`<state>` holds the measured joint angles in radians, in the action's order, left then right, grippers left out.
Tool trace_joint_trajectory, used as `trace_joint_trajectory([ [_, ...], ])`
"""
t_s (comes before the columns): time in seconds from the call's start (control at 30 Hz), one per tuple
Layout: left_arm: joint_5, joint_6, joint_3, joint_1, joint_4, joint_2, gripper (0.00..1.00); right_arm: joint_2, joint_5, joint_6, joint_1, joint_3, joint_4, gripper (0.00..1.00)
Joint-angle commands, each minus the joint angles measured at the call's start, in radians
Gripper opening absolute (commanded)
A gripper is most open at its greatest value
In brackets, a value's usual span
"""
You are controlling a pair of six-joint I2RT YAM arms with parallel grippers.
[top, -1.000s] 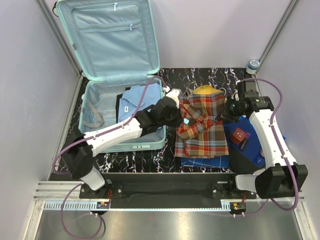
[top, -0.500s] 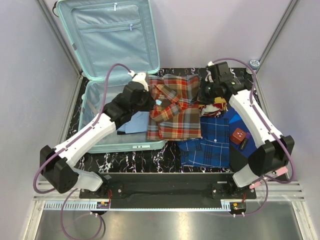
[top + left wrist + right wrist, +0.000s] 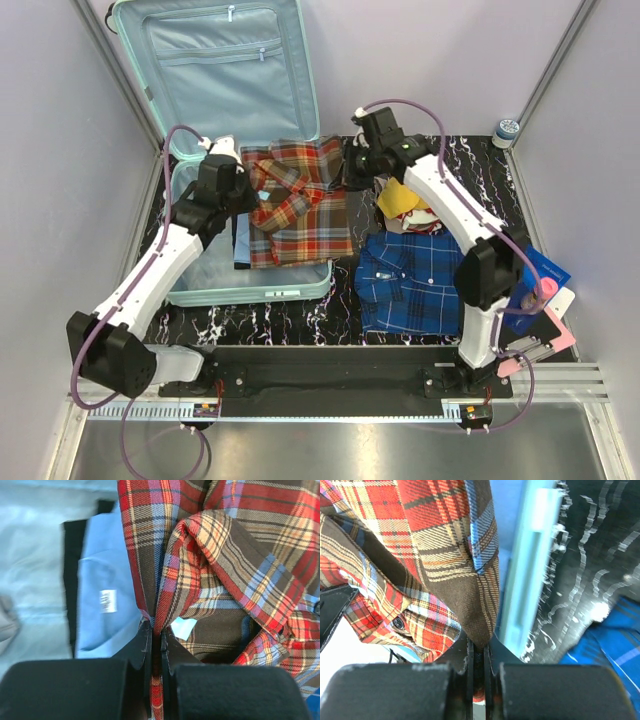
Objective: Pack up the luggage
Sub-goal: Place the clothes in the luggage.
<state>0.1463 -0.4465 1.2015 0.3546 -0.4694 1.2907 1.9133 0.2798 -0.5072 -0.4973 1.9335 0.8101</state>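
Observation:
My left gripper brings the plaid shirt's edge down toward the light blue shirt's bare strip [image 3: 242,240] [image 3: 106,597] next and releases, as the strip lies below and left in its wrist view.
The mint-green luggage [image 3: 180,215] lies open at the left of the table, its lid [image 3: 228,70] standing against the back wall. A light blue shirt [image 3: 102,605] on a dark garment lies inside. A red plaid shirt [image 3: 295,200] hangs over the luggage's right half, stretched between both grippers. My left gripper [image 3: 240,172] is shut on the plaid shirt's [image 3: 235,565] left edge. At the shirt's right edge [image 3: 420,545] my right gripper [image 3: 350,165] is shut too, just beside the luggage's rim [image 3: 525,580].
A blue plaid shirt [image 3: 405,280] lies on the black marbled table [image 3: 300,305], right of the luggage. A yellow item [image 3: 397,198] lies behind it. A flat blue box [image 3: 545,270] and a pink-edged card [image 3: 535,345] sit at the right edge. A small jar [image 3: 506,130] stands at the back right.
Both arms have carried the red plaid shirt leftward, from the table's middle to over the open luggage. The blue plaid shirt and yellow item beneath it are now uncovered.

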Motion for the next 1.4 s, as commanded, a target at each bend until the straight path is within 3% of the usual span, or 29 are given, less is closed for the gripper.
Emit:
trace_joint_trajectory([
  [0.0,0.11,0.055,-0.022,-0.097,-0.02,-0.016,0.0,0.076,-0.05,0.01,-0.004,0.096,0.018,0.0],
  [0.3,0.082,0.06,-0.026,-0.215,0.015,0.099,0.0,0.236,-0.042,0.021,-0.023,0.197,0.027,0.0],
  [1.0,0.131,0.075,0.066,-0.278,0.06,0.337,0.0,0.378,-0.074,0.048,-0.044,0.289,0.087,0.01],
  [1.1,0.13,0.075,0.061,-0.284,0.058,0.349,0.0,0.385,-0.068,0.059,-0.044,0.306,0.118,0.18],
  [1.13,0.121,0.075,0.063,-0.284,0.06,0.349,0.0,0.382,-0.068,0.064,-0.046,0.308,0.126,0.32],
  [1.23,0.105,0.072,0.066,-0.284,0.061,0.351,0.0,0.36,-0.076,0.073,-0.046,0.306,0.141,0.59],
  [1.37,0.104,0.071,0.061,-0.284,0.06,0.346,0.0,0.305,-0.105,0.081,-0.046,0.311,0.164,0.7],
])
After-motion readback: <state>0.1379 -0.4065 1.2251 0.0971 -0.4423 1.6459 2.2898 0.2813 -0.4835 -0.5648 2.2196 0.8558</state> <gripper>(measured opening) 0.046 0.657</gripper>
